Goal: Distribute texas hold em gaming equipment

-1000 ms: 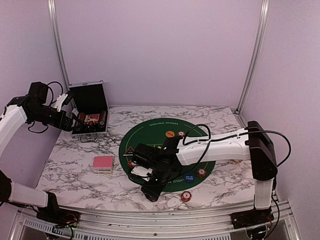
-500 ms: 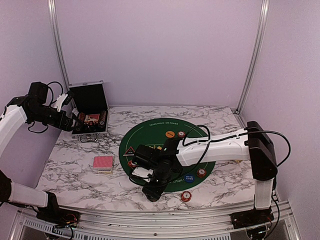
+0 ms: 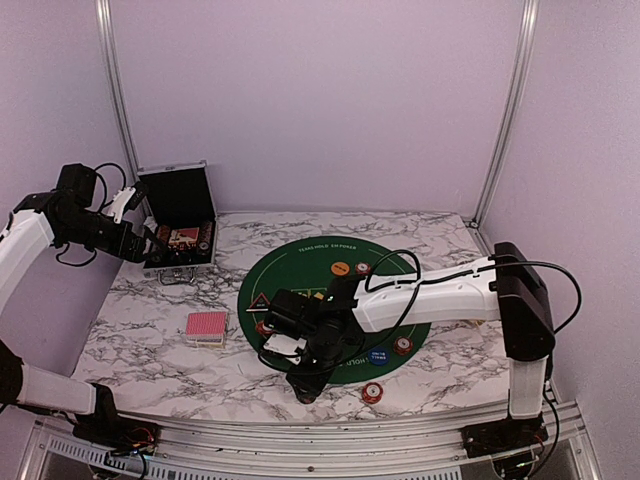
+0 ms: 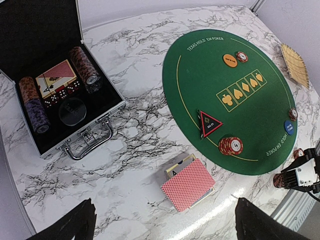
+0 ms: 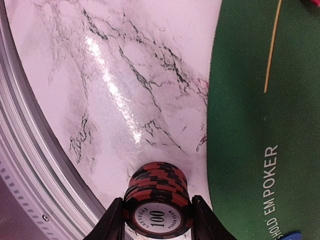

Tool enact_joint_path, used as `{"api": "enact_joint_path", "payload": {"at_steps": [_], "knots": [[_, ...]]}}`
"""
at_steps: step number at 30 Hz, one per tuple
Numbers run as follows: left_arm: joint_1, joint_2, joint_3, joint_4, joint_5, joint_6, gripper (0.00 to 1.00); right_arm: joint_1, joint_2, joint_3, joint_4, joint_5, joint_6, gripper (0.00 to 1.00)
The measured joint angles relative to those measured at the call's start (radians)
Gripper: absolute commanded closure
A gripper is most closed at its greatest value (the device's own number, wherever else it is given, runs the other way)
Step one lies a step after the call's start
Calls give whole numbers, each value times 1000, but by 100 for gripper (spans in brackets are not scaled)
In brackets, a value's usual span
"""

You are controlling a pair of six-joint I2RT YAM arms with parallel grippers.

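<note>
The open mat (image 5: 260,100) beside the red chip stack lies outward of my right gripper, so next the gripper needs to lift, move outward and lower to that mat to release.
My right gripper (image 5: 157,215) is shut on a stack of red-and-black poker chips (image 5: 157,187) marked 100, which stands on the marble just off the green mat (image 5: 260,100). From above, that gripper (image 3: 305,385) sits at the mat's near-left edge. The pink-red-backed card deck (image 4: 190,184) lies on the marble below my open left gripper (image 4: 165,230), which hovers by the case (image 3: 180,232). On the mat are an orange button (image 4: 230,60), a blue button (image 4: 289,127), a black triangular marker (image 4: 209,123) and a chip stack (image 4: 230,145).
The open silver-edged case (image 4: 60,95) holds chip rolls, cards and dice at the back left. A separate chip stack (image 3: 372,392) sits on the marble near the front rail. A golden fan-shaped object (image 4: 294,64) lies right of the mat.
The right gripper's jaws have narrowed onto the chip stack. The left arm has not moved.
</note>
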Motion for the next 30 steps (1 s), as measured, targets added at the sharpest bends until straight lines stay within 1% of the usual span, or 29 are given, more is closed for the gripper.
{"api": "enact_joint_path", "payload": {"at_steps": [7,15,22,30], "knots": [[0,0,0,0,0,1,1,0,0,38,-41,26,0,74],[0,0,0,0,-1,6,1,-31,6,179,-73,60,-5,77],[0,0,0,0,-1,10,1,-134,111,326,-64,69,-23,80],[0,0,0,-1,-9,16,1,-225,231,370,-5,64,-26,80]]}}
